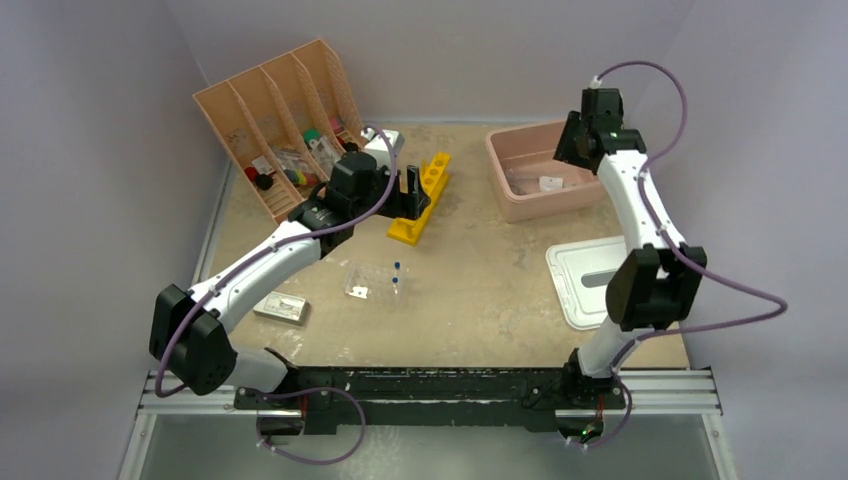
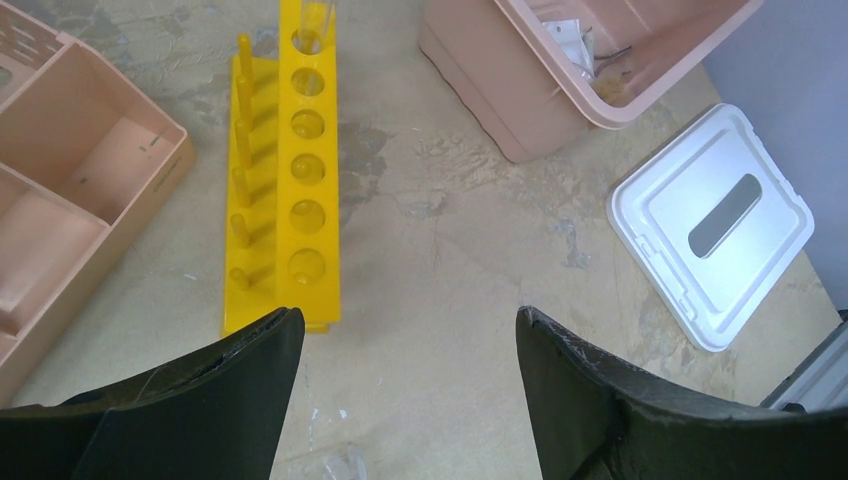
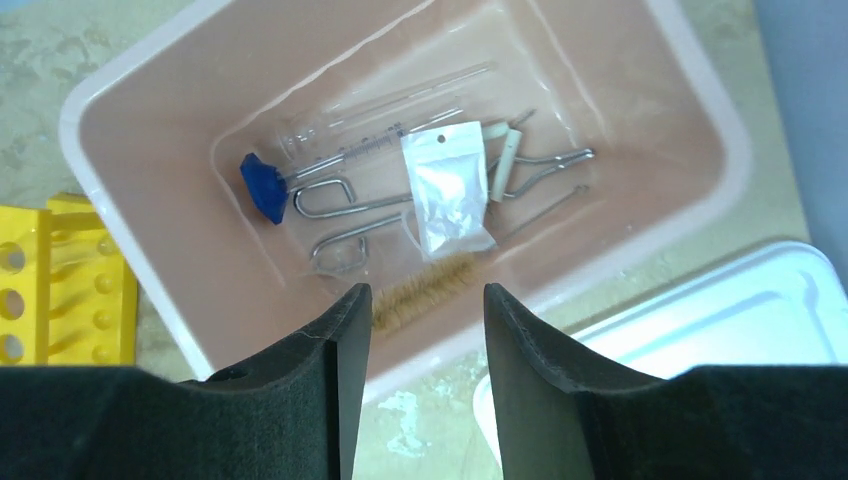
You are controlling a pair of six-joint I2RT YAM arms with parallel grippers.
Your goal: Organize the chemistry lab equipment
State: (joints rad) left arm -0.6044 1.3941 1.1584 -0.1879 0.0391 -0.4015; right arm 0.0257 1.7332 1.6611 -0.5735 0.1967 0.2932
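The bare table by the white lid's far corner point(image 1: 553, 254) point(image 3: 488, 394) toward the yellow rack leaves room for my fingers, so my right gripper should move back from the tub and lower onto that corner next.
My right gripper point(image 3: 425, 292) hangs open and empty over the pink tub point(image 3: 100, 115). In the tub lie a white packet point(image 3: 447, 190), a blue-footed clear measuring cylinder, metal tongs point(image 3: 335, 205), a bristle brush point(image 3: 425, 288) and a wire triangle point(image 3: 545, 165). On the table a clear bag with blue-tipped pipettes point(image 1: 377, 280) lies in the middle, and a small flat box point(image 1: 280, 307) lies near the left arm. My left gripper point(image 2: 408, 318) is open and empty, high over bare table beside the yellow rack point(image 2: 290, 190).
The peach slotted organizer point(image 1: 270, 110) stands at the back left with small items in its slots. The tub's white lid point(image 1: 585, 270) lies right of centre, near the right arm. The yellow rack point(image 1: 420, 200) sits between organizer and tub point(image 1: 550, 205).
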